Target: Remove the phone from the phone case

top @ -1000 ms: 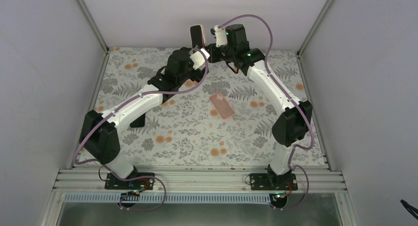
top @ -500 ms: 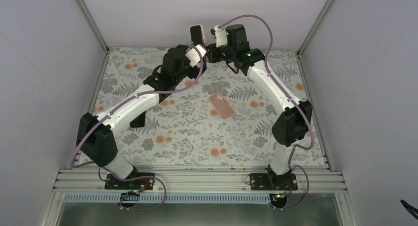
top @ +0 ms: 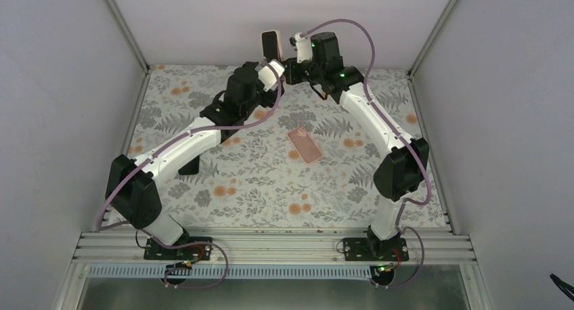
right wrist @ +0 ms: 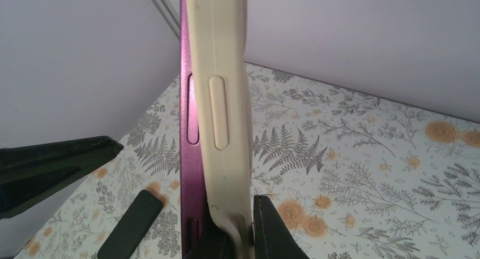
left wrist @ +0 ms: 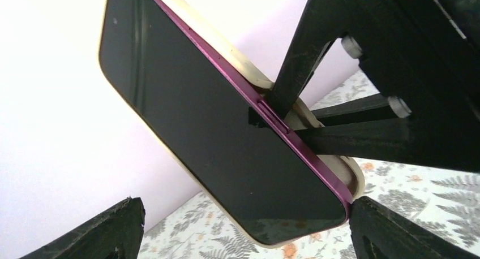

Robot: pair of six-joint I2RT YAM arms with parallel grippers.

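Note:
The robot's right gripper should move back and down to let go of the cream case, because the tablecloth by the pink case's near end [top: 325,180] is clear below and back from the gripper.
A phone [top: 271,43] with a dark screen [left wrist: 204,117] and purple frame [right wrist: 189,157] is held upright above the back of the table. Its cream case [right wrist: 226,117] still wraps the back, but one long edge of the frame stands bare beside it. My right gripper [right wrist: 238,239] is shut on the edge of the case only; in the left wrist view its black fingers [left wrist: 294,78] clamp the case's side. My left gripper [left wrist: 246,211] is open, with the phone's bottom end between its fingers [left wrist: 390,231], the right one close to a corner.
A flat pink phone-shaped case [top: 304,145] lies on the floral tablecloth [top: 271,188] near the middle. A small black object [top: 190,164] sits under my left arm. The enclosure's back wall [top: 203,19] is close behind the phone.
My left arm has risen a little while its gripper stayed at the phone. The phone sits slightly higher. The right arm has barely moved.

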